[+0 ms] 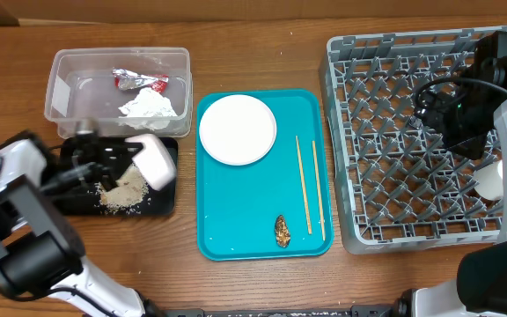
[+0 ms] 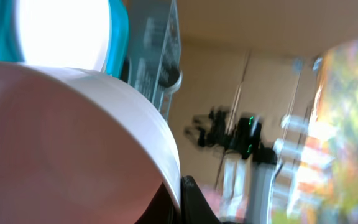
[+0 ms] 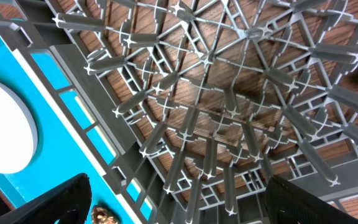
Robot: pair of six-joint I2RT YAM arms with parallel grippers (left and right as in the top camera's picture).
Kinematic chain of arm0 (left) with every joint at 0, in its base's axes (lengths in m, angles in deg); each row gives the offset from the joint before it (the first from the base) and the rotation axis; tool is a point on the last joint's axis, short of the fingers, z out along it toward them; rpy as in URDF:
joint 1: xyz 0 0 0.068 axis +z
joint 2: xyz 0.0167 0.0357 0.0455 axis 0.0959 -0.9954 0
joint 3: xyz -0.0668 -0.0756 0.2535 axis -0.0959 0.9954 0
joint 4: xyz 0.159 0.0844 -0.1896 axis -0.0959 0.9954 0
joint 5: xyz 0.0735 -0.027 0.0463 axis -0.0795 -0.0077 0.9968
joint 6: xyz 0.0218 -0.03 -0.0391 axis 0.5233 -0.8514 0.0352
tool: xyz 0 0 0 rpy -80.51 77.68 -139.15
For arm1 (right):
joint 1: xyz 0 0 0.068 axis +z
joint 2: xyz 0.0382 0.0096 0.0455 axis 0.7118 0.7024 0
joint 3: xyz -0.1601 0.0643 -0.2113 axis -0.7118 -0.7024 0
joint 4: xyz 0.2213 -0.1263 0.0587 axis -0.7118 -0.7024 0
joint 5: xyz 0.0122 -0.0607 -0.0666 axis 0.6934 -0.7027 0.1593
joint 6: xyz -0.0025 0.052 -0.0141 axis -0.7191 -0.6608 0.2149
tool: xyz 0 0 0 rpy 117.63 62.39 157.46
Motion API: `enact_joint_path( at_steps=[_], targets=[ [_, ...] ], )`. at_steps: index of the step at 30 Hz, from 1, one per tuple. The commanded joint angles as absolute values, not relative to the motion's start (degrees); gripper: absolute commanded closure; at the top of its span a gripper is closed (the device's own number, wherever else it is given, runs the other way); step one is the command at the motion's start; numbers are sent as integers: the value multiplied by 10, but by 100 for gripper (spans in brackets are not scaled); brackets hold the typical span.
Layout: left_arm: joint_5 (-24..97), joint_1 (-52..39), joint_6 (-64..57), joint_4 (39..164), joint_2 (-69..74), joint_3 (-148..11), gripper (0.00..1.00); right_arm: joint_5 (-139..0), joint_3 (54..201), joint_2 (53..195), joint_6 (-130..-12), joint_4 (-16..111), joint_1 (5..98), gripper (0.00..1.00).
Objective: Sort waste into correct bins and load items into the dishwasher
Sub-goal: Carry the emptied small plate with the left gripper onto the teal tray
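Rice crumbs are in the black tray [image 1: 161,207]. I will swing my left gripper over the teal tray, then level the bowl and lower it between the plate and the lump.
My left gripper [image 1: 113,164] is shut on the rim of a pale pink-white bowl [image 1: 154,159] and holds it tilted over the black tray [image 1: 161,207], where pale rice crumbs [image 1: 124,189] lie. In the left wrist view the bowl [image 2: 73,137] fills the lower left of the frame, with a finger [image 2: 188,200] against its rim. The clear tub [image 1: 60,84] holds the foil wrapper [image 1: 137,81] and the white napkin [image 1: 152,106]. My right gripper [image 3: 179,199] is open and empty above the grey dish rack [image 1: 350,132], also seen in the right wrist view [image 3: 216,106].
The teal serving tray [image 1: 236,229] holds a round plate [image 1: 238,129], two chopsticks [image 1: 304,183] and a brown food lump [image 1: 282,231]. The plate [image 3: 2,134] and lump [image 3: 104,216] show in the right wrist view. A white cup [image 1: 489,181] sits at the rack's right side.
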State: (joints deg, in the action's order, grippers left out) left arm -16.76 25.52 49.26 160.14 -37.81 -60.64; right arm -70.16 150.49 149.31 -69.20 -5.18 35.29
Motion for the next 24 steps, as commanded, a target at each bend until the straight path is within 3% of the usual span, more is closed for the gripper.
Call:
enact_joint_path(
  at_steps=[1, 8, 16, 24],
  targets=[
    [-157, 162, 665, 1639, -374, -609, 96, -698, 1504, 1494, -688, -51, 354, 9],
    [-129, -27, 614, 1552, -374, -610, 96, -698, 1504, 1494, -688, -51, 354, 9],
    [111, -165, 299, 1382, -374, -650, 96, -698, 1504, 1494, -688, -51, 354, 8],
    [389, -287, 143, 1320, -374, -692, 96, -699, 1504, 1494, -688, -49, 354, 8]
  ],
)
